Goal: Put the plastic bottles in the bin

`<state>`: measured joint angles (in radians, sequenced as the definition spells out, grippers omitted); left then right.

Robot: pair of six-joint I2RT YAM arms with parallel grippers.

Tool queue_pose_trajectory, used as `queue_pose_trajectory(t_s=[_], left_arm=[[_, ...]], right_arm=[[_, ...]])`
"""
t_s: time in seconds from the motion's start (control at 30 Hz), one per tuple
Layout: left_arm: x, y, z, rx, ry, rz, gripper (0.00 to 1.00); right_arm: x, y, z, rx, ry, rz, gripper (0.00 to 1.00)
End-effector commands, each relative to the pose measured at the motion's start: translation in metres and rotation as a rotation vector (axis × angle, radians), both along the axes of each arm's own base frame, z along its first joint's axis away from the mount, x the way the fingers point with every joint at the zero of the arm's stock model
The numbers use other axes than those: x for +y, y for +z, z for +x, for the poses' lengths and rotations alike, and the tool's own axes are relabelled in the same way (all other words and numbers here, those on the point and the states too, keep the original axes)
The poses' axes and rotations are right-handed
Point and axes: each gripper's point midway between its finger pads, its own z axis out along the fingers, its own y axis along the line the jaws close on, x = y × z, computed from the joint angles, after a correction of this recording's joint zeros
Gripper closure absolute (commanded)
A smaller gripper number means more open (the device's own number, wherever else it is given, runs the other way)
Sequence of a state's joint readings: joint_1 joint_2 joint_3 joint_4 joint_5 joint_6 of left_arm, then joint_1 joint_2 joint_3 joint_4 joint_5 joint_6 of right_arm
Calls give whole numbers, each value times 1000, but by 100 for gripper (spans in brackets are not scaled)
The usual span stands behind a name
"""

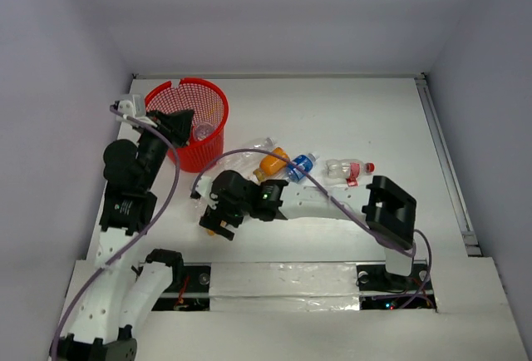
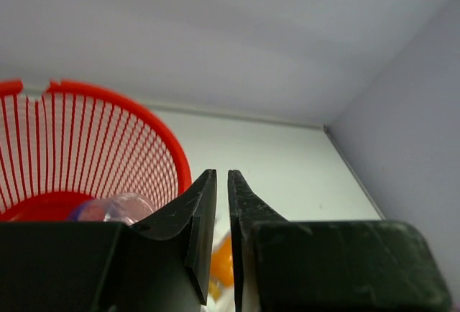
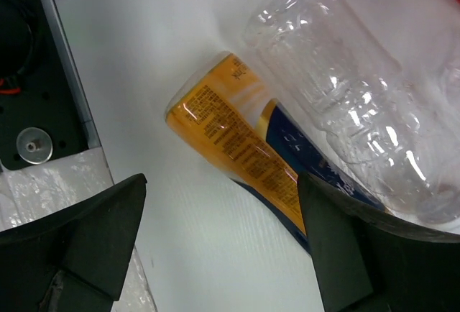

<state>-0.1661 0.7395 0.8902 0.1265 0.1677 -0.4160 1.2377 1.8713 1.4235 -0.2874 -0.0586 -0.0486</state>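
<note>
The orange-yellow bottle still lies below the open fingers, so my right gripper needs to move down and back toward my base next, and close around the labelled body (image 3: 260, 155).
The red mesh bin (image 1: 214, 100) stands at the back left, with a clear bottle (image 1: 202, 132) lying inside it. My left gripper (image 1: 179, 120) is shut and empty, over the bin's near rim. In the left wrist view the bin (image 2: 108, 132) and that bottle (image 2: 115, 208) sit left of the gripper (image 2: 221, 175). My right gripper (image 1: 218, 221) is open and low on the table. Just beyond its tips (image 3: 226, 254) lie an orange-yellow bottle (image 3: 237, 139) and a plain clear bottle (image 3: 352, 103), ungripped.
Other bottles lie mid-table: a plain clear one (image 1: 263, 145), an orange one (image 1: 273, 161), a blue-labelled one (image 1: 301, 165) and a red-capped one (image 1: 347, 168). White walls enclose the table. A metal rail (image 1: 445, 161) runs along the right edge.
</note>
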Motion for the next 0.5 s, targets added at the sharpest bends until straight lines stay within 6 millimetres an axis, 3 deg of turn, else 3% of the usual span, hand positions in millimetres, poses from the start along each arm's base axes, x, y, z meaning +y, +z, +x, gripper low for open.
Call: queue_pose_trajectory(t_s=[0.0, 0.13, 0.17, 0.33, 0.47], left_arm=[[-10, -43, -23, 116, -88, 41, 91], [-12, -79, -48, 199, -124, 64, 86], [-11, -81, -55, 191, -124, 63, 86], [-8, -83, -73, 179, -128, 68, 84], [-8, -77, -83, 147, -136, 57, 82]], right_arm=[[2, 0, 0, -62, 48, -85, 9], [8, -6, 5, -84, 76, -126, 7], [11, -4, 8, -95, 74, -127, 7], [4, -32, 17, -112, 67, -255, 7], [5, -47, 7, -104, 110, -301, 7]])
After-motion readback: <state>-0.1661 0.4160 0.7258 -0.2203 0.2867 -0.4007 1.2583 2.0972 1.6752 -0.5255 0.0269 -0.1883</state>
